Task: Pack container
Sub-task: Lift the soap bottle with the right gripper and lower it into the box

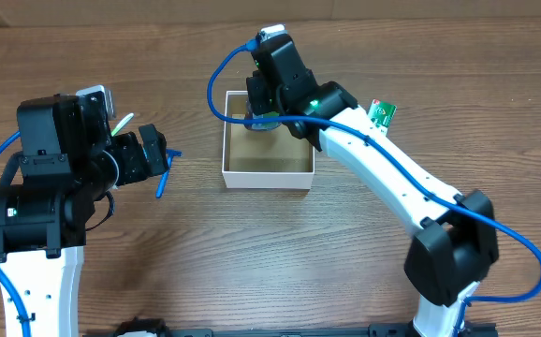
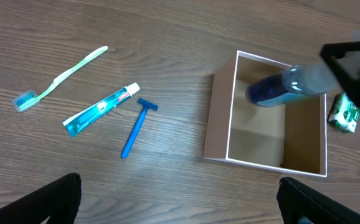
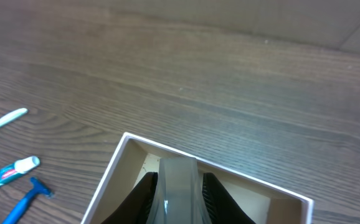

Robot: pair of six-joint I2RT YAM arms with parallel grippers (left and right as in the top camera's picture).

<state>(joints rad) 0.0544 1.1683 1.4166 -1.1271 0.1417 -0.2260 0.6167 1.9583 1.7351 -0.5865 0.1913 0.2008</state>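
The bottle goes down into the box's far corner on the razor's side [image 1: 238,106] [image 3: 144,165] next. My right gripper releases it there, since that empty corner lies below the gripper.
The container [image 1: 266,176] is a square white box with a brown inside, at the table's middle; it also shows in the left wrist view [image 2: 264,165] and the right wrist view [image 3: 108,180]. My right gripper [image 3: 179,186] is shut on a clear bottle with a blue end [image 2: 286,87] and holds it over the box's far half [image 1: 264,117]. My left gripper [image 2: 180,205] is open and empty, high above the table left of the box. A toothbrush [image 2: 61,78], a toothpaste tube [image 2: 102,109] and a blue razor [image 2: 137,127] lie on the table left of the box.
A small green-and-white packet [image 1: 381,113] lies right of the box, partly behind my right arm; it also shows in the left wrist view [image 2: 344,115]. Bare wood surrounds the box in front and behind.
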